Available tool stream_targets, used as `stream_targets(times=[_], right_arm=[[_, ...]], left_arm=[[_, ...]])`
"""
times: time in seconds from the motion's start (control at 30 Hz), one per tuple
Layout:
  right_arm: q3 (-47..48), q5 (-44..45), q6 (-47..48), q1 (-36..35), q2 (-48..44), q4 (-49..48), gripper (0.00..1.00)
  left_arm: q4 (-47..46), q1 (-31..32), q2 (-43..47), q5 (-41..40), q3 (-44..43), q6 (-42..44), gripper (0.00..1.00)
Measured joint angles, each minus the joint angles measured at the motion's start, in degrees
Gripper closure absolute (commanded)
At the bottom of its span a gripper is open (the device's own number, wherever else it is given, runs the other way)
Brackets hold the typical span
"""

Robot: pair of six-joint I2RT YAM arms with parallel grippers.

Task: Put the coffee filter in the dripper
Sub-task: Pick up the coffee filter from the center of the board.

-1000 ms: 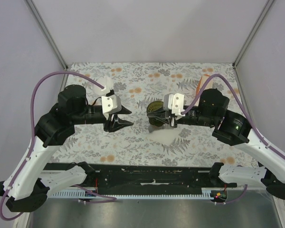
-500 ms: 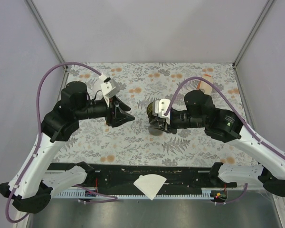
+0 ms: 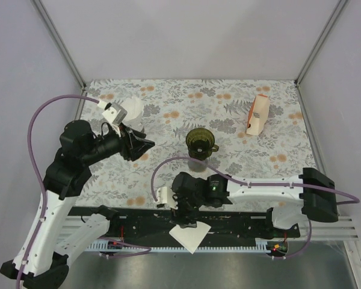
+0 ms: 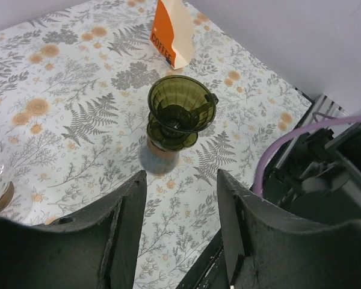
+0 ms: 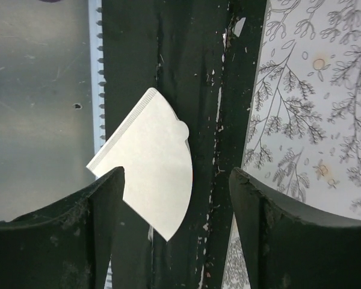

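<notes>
The filter's curved edge is below my right gripper. My right gripper will next lower its open fingers around that edge by the filter's rounded tab (image 5: 183, 133), which sticks out clearly.
The dripper (image 3: 200, 141), a dark olive-green funnel cup, stands mid-table with nothing in it; the left wrist view shows it (image 4: 179, 111) well ahead of my fingers. The coffee filter (image 3: 189, 235), a flat white paper fan, lies off the table on the black base rail at the near edge. My right gripper (image 3: 186, 218) hangs over it, open and empty; in the right wrist view the filter (image 5: 147, 159) lies below, between the spread fingers of that gripper (image 5: 177, 174). My left gripper (image 3: 145, 144) is open and empty, left of the dripper and apart from it.
A peach and orange coffee packet (image 3: 257, 114) stands at the back right of the table. A clear glass vessel (image 3: 131, 108) sits behind my left gripper. The black base rail (image 3: 240, 220) and a grey metal surface (image 5: 36, 108) lie beside the filter.
The filter went from beside the dripper down onto the near rail. My right arm swung from the dripper back to the near edge and opened. The left arm pulled back to the left.
</notes>
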State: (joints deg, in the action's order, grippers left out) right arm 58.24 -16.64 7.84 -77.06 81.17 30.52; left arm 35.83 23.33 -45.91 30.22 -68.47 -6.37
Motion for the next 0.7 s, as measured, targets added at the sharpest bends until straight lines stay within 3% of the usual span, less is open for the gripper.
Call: stream_targets(times=[0.33, 0.43, 0.5, 0.7], right_arm=[[-4.1, 1.9, 0.2, -3.2, 10.4, -9.0, 0.21], [-6.0, 3.8, -0.4, -5.6, 12.5, -11.6, 0.26], [-6.5, 4.9, -0.8, -6.2, 13.0, -13.4, 0.36], [-6.5, 6.2, -3.4, -6.2, 15.1, -18.0, 0.90]], left_arm=[[-1.3, -5.9, 8.5, 1.9, 5.0, -3.8, 0.44], [-1.7, -6.3, 9.1, 3.0, 5.2, -4.3, 0.45], [-1.9, -6.3, 9.0, 3.4, 5.2, -4.5, 0.46], [-1.7, -6.4, 8.1, 5.2, 5.0, -4.5, 0.48]])
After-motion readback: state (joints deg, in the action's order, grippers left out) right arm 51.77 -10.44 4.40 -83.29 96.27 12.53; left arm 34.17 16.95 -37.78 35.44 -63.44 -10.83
